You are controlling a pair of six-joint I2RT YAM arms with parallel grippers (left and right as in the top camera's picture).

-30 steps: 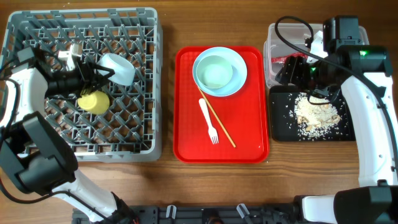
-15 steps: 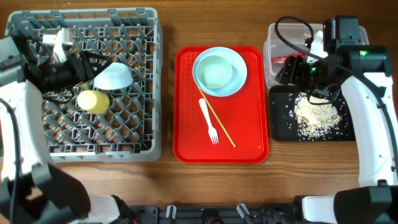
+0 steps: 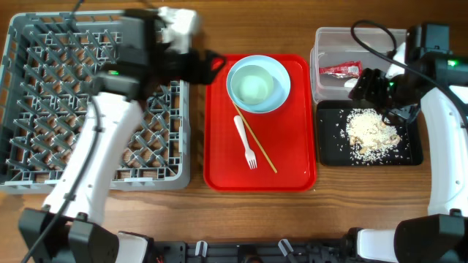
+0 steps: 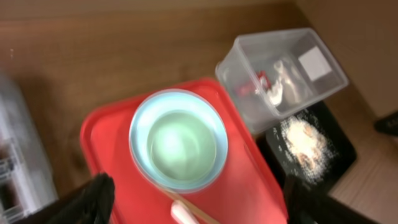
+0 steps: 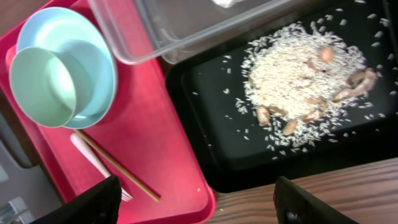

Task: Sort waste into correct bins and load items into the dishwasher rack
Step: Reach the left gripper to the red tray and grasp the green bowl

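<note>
The left gripper comes down across the bowl onto its raised rim facing the black tray next, as the bowl lies below, to the gripper's right in the overhead view.
A pale-blue plate [image 3: 281, 88] with a mint-green bowl [image 3: 254, 86] in it sits on the red tray [image 3: 292, 161]. Below them lie a white fork [image 3: 244, 142] and a chopstick [image 3: 257, 140]. My left gripper [image 3: 212, 66] is open and empty at the tray's upper left edge, over the plate in the left wrist view [image 4: 199, 205]. My right gripper [image 3: 369, 88] is open and empty above the black tray [image 3: 333, 150] holding rice leftovers [image 3: 369, 131]. The clear tub [image 3: 322, 40] holds the red wrapper [image 3: 340, 69] and a white scrap [image 4: 283, 68]. The cup and second bowl are hidden.
The grey dishwasher rack [image 3: 44, 73] fills the left side, with my left arm lying across it. The tub and black tray stand close together at the right. Bare wood runs between rack, red tray and bins.
My left arm swung right from over the rack to the red tray, its gripper now empty. My right gripper shifted a little right, uncovering the wrapper in the tub.
</note>
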